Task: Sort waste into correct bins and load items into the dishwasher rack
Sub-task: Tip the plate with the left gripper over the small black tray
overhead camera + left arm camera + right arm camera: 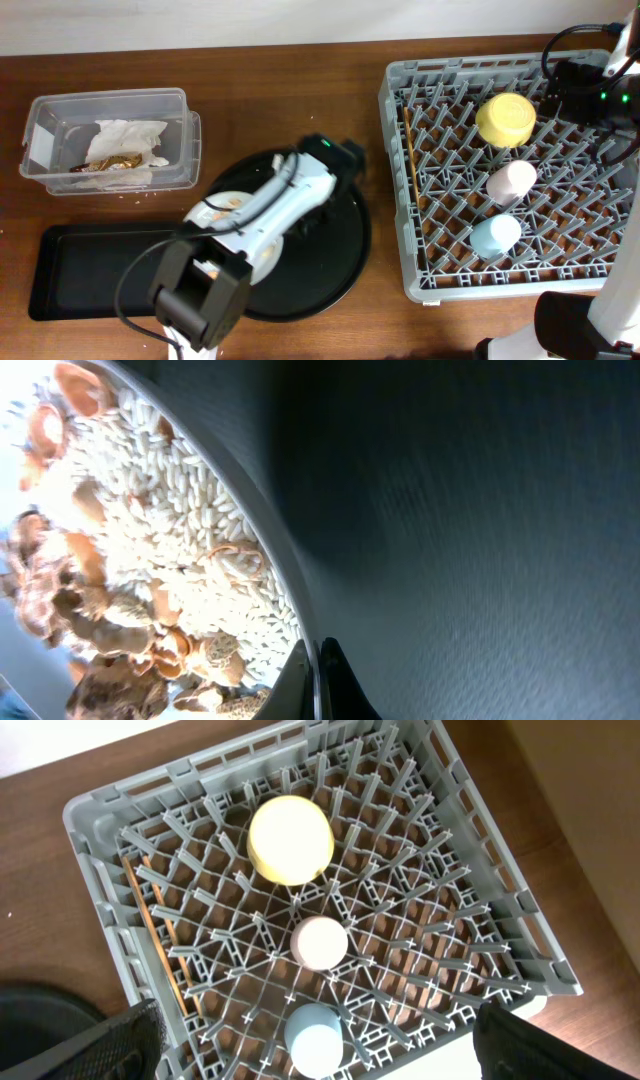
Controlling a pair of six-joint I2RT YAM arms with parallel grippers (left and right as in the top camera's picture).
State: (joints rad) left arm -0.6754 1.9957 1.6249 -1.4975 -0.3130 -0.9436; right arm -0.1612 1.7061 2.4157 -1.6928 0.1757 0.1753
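Scraps cover the plate (225, 205), so my left gripper should lift the plate, tip it over the shallow black tray, then lower it and let it go on the round black tray.
My left gripper (318, 660) is shut on the rim of the pale-grey plate (262, 550), which holds white rice and beige-brown food scraps (110, 650). In the overhead view the plate (225, 205) is held up above the round black tray, mostly under my left arm. The grey rack (400, 180) holds the yellow bowl (506, 118), pink cup (511, 181), blue cup (495, 236) and chopsticks (412, 190). My right gripper (315, 1040) is open and empty, high above the rack (100, 830). The clear box (40, 150) holds the napkins (125, 140) and brown wrapper (108, 160).
The shallow black tray (90, 270) lies at the front left, next to the large round black tray (340, 260). A few crumbs lie on the wooden table in front of the clear box. The right arm's base stands at the front right.
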